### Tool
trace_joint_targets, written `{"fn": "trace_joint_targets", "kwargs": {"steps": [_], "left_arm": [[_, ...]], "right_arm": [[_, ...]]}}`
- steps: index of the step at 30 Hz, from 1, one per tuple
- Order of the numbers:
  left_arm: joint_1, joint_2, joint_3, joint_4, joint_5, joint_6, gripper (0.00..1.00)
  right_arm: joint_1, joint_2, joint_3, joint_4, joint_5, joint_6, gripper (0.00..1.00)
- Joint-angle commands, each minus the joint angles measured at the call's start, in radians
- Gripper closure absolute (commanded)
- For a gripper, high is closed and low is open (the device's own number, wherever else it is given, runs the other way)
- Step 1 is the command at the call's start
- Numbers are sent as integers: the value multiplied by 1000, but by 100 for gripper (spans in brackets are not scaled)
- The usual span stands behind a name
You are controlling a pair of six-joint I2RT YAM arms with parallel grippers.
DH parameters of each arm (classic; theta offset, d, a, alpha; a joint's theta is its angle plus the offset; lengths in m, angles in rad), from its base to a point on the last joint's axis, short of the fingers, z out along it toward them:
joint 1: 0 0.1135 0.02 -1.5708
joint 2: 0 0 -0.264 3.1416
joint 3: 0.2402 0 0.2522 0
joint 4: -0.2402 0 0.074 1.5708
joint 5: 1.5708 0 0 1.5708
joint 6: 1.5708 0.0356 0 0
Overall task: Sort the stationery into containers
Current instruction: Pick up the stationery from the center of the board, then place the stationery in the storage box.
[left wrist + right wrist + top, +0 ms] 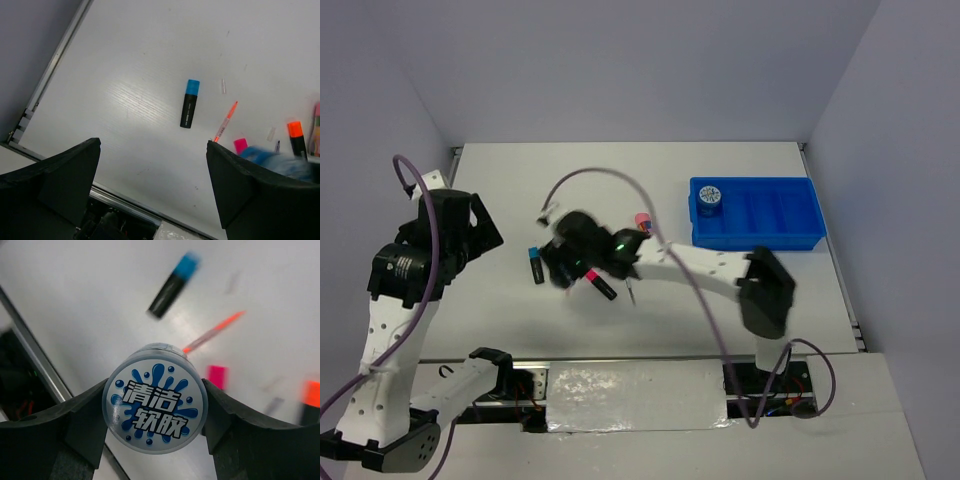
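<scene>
Both cleaning gel tubs match, so next my right gripper will go to the right in the top view, then down to the tray's free spot beside the second tub, and release.
My right gripper (563,265) is shut on a round blue-white cleaning gel tub and holds it above the table; in the right wrist view the gripper (155,385) has a finger on each side of the tub. A second cleaning gel tub lies in the left end of the blue tray (790,235). A blue-capped highlighter (536,265) lies on the table and also shows in the left wrist view (190,103). A pink-capped highlighter (600,283), a thin pen (226,120), an orange-capped highlighter (297,137) and a pink-capped tube (642,220) lie nearby. My left gripper (152,150) is open and empty at the left (478,225).
The table's metal front rail (125,197) runs below my left gripper. The right arm's purple cable (620,185) arches over the middle of the table. A small clear cap (223,86) lies beside the blue-capped highlighter.
</scene>
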Motion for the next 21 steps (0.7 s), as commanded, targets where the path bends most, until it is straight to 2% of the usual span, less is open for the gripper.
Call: {"fn": "trace_joint_targets", "kwargs": {"steps": [1, 2, 3, 4, 6, 7, 10, 14, 21], "left_arm": [[-2, 4, -38, 112, 101, 67, 1], [-2, 4, -63, 130, 148, 77, 1], [-2, 4, -77, 145, 170, 80, 1], [-2, 7, -89, 168, 187, 78, 1], [-1, 16, -118, 188, 231, 72, 1], [-2, 17, -129, 200, 250, 74, 1], [-1, 40, -146, 229, 304, 77, 1], [-2, 73, -144, 245, 328, 89, 1], [-2, 100, -150, 259, 354, 101, 1]], "right_arm": [[-264, -359, -82, 88, 84, 105, 100], [-326, -381, -96, 48, 128, 108, 100], [-439, -389, -103, -57, 179, 125, 100], [-496, -395, -103, -107, 238, 128, 100], [-594, -398, -115, -161, 257, 119, 100], [-669, -403, -138, -155, 257, 103, 100], [-768, -389, -162, -151, 248, 68, 100], [-826, -358, -193, -135, 218, 45, 100], [-837, -370, -323, -71, 185, 86, 100]]}}
